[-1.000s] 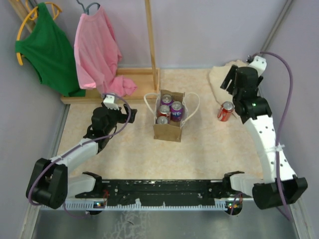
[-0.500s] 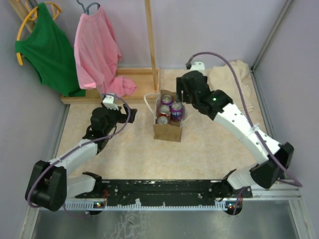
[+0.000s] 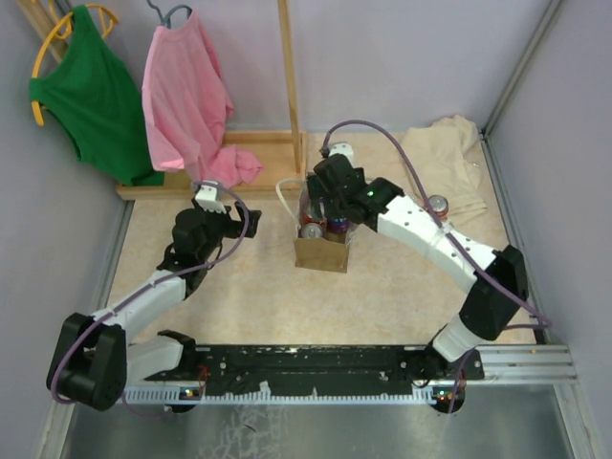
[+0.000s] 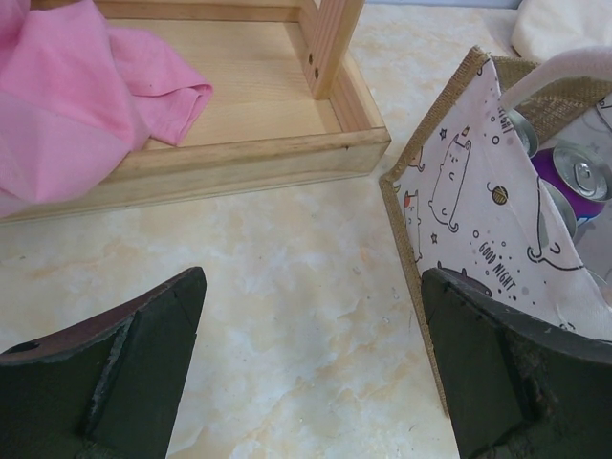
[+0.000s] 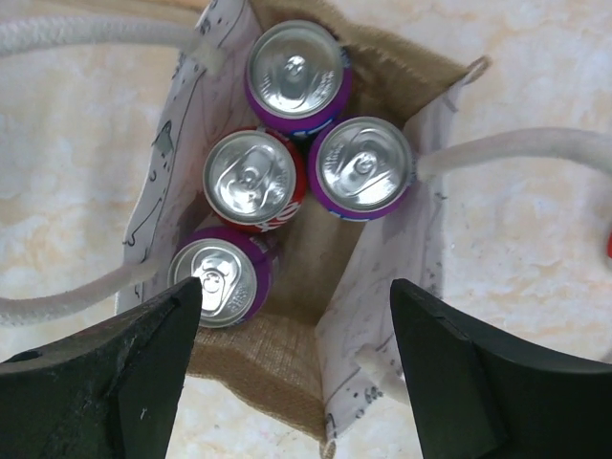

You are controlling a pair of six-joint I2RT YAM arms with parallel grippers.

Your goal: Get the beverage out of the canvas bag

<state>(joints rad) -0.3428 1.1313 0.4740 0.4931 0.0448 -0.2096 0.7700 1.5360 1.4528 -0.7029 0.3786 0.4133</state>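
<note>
My right gripper needs to go back and down next, toward the left in the overhead view, into the bag's opening, as the bottom of the open bag shows beside the nearest purple can.
The tan canvas bag (image 3: pixel 320 252) stands mid-table with white loop handles. In the right wrist view the bag (image 5: pixel 277 368) is open and holds several upright cans: a purple can (image 5: pixel 296 72) at the top, a red can (image 5: pixel 253 180), a purple can (image 5: pixel 361 167) and a purple can (image 5: pixel 220 277). My right gripper (image 3: pixel 330 191) hovers over the bag mouth, open and empty (image 5: pixel 295 287). My left gripper (image 3: pixel 234 212) is open and empty (image 4: pixel 311 277) above bare table, left of the bag (image 4: pixel 406 229). A purple can (image 4: pixel 574 172) shows inside the bag in the left wrist view.
A loose red can (image 3: pixel 437 204) stands on the table right of the bag, beside the right arm. A cream cloth (image 3: pixel 449 158) lies at the back right. A wooden rack base (image 3: pixel 258 153) with a pink shirt (image 3: pixel 186 96) and a green shirt (image 3: pixel 91 91) stands at the back left.
My right arm has swung left from the loose red can at the right to above the bag mouth. The left arm has barely moved.
</note>
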